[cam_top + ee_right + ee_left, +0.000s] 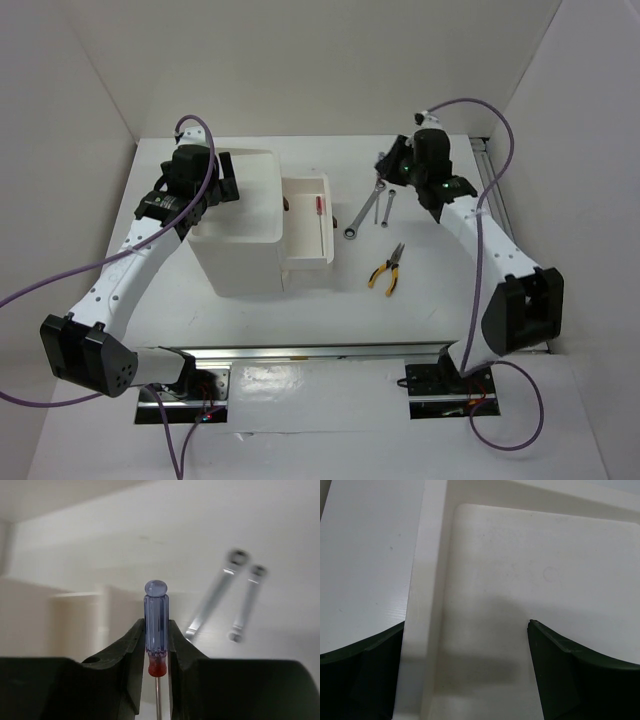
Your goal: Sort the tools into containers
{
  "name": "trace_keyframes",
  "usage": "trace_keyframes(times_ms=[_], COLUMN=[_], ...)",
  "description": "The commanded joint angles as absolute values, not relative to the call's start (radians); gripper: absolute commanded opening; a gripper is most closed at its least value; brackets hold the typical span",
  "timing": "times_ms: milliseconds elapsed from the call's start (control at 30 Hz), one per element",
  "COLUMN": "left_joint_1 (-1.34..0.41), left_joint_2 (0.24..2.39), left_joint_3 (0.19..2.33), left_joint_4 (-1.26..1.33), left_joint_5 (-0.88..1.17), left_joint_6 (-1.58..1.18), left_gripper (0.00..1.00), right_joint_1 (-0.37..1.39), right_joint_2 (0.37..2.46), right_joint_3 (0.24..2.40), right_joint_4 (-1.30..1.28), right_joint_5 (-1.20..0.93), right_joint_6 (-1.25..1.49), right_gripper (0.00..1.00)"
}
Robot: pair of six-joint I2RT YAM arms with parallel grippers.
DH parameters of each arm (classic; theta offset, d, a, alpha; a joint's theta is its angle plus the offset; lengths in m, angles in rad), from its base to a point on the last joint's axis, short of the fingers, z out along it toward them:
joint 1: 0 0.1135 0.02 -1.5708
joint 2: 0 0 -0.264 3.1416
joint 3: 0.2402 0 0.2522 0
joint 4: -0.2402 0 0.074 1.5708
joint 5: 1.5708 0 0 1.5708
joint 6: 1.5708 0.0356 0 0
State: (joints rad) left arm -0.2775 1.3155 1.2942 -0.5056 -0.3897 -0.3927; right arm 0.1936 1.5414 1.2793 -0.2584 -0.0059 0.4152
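Observation:
A red-handled screwdriver is in the drawer, so I should next move my right gripper left in the top view, over the drawer's bottom on the box side, and let go of the thin screwdriver.
My right gripper is shut on a thin screwdriver with a purple handle and a red collar, held off the table at the back right. A silver ratchet wrench and a shorter silver tool lie on the table just beyond it. Yellow-handled pliers lie nearer the front. The white box has a drawer pulled out to the right, with a red-handled screwdriver in it. My left gripper hangs open over the box's recessed top tray, the box's rim between its fingers.
White walls enclose the table on the left, back and right. A metal rail runs along the near edge by the arm bases. The right arm stretches along the right side of the table.

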Motion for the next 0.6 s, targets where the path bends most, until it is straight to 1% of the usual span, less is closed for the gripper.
trace_keyframes(times_ms=[0, 67, 100, 133, 200, 433, 467, 500, 533, 567], left_joint_1=[-0.302, -0.302, -0.302, -0.302, -0.302, -0.302, -0.302, -0.302, -0.302, -0.302], left_joint_2=[1.359, 1.359, 1.359, 1.359, 1.35, 1.35, 1.35, 1.35, 1.35, 1.35], left_joint_3=[1.255, 1.255, 1.255, 1.246, 1.246, 1.246, 1.246, 1.246, 1.246, 1.246], left_joint_4=[-0.62, -0.62, -0.62, -0.62, -0.609, -0.609, -0.609, -0.609, -0.609, -0.609], left_joint_5=[-0.256, -0.256, -0.256, -0.256, -0.256, -0.256, -0.256, -0.256, -0.256, -0.256], left_joint_6=[-0.376, -0.376, -0.376, -0.376, -0.376, -0.376, -0.376, -0.376, -0.376, -0.376], left_gripper=[1.0, 1.0, 1.0, 1.0, 1.0, 1.0, 1.0, 1.0, 1.0, 1.0], right_joint_1=[0.325, 0.408, 0.505, 0.547, 0.606, 0.669, 0.669, 0.678, 0.678, 0.678], right_joint_2=[1.476, 1.518, 1.534, 1.554, 1.616, 1.732, 1.744, 1.744, 1.755, 1.755], right_joint_3=[1.301, 1.301, 1.321, 1.339, 1.379, 1.489, 1.489, 1.489, 1.5, 1.5], right_joint_4=[-0.072, -0.014, -0.014, -0.014, -0.014, -0.052, -0.063, -0.063, -0.063, -0.075], right_joint_5=[-0.165, -0.128, -0.068, -0.017, 0.008, 0.072, 0.083, 0.083, 0.083, 0.093], right_joint_6=[0.546, 0.542, 0.531, 0.522, 0.512, 0.503, 0.503, 0.503, 0.494, 0.494], right_gripper=[0.0, 0.0, 0.0, 0.0, 0.0, 0.0, 0.15, 0.24, 0.42, 0.67])
